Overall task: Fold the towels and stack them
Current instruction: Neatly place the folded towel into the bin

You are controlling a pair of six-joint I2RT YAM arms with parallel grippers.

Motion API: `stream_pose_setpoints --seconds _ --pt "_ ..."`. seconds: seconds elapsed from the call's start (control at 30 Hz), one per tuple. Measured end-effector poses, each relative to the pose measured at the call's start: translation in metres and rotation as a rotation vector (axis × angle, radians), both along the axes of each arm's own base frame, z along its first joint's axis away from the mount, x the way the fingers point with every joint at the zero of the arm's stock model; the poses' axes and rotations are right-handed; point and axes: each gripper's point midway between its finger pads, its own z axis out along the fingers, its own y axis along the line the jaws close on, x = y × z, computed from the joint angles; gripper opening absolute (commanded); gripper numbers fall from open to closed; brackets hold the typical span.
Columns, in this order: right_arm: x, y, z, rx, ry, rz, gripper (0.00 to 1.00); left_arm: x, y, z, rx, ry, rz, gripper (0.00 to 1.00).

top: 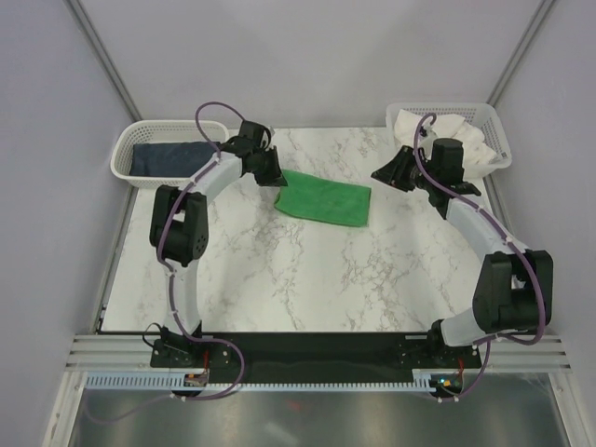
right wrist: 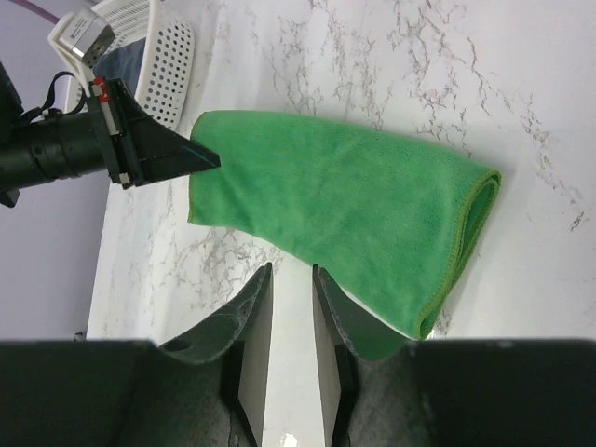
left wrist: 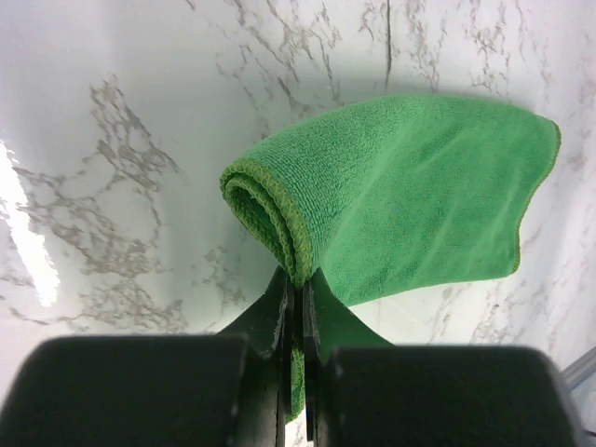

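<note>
The left gripper needs to lift next, bring the green towel point(top: 326, 199) onto the navy towel point(top: 168, 156) and let go, since the navy one lies to the gripper's left in the top view.
A folded green towel point(top: 326, 199) lies on the marble table, seen close in the left wrist view point(left wrist: 410, 196) and the right wrist view point(right wrist: 345, 205). My left gripper point(left wrist: 300, 284) is shut on the towel's left end, where the folded edge is pinched between the jaws; it shows in the top view point(top: 276, 179) too. My right gripper point(right wrist: 291, 272) is open and empty, hovering just off the towel's right side point(top: 384, 174). The navy towel point(top: 168, 156) lies in the left basket. The white towel point(top: 447, 135) is heaped in the right basket.
A white mesh basket point(top: 126, 160) stands at the table's back left corner, another point(top: 489, 119) at the back right. Grey walls enclose the table on the left, right and back.
</note>
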Motion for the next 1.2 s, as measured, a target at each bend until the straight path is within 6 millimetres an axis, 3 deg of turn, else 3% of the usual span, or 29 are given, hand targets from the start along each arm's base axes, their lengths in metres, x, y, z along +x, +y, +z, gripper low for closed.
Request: stream_pose_setpoints --seconds 0.27,0.57,0.83,0.93,1.07,1.17,1.2 --pt "-0.006 0.001 0.023 0.01 -0.05 0.002 0.32 0.024 0.027 0.001 0.209 -0.021 0.008 0.02" --pt "-0.007 0.001 0.024 0.009 -0.054 0.002 0.32 0.032 0.053 -0.006 0.373 -0.018 0.026 0.02" --pt "-0.009 0.001 0.022 0.01 -0.048 0.005 0.34 0.059 0.075 0.031 0.495 -0.119 0.055 0.02" --pt "-0.009 0.002 0.021 0.013 -0.046 0.01 0.41 0.066 0.086 0.043 0.537 -0.148 0.067 0.02" --pt "-0.01 0.002 0.02 0.018 -0.038 0.01 0.68 0.07 0.107 0.049 0.595 -0.159 0.078 0.02" --pt "-0.011 0.002 0.017 0.018 -0.032 0.008 0.74 0.075 0.124 0.054 0.638 -0.166 0.091 0.02" --pt "-0.011 0.002 0.017 0.021 -0.029 0.006 0.88 0.076 0.129 0.057 0.648 -0.17 0.095 0.02"
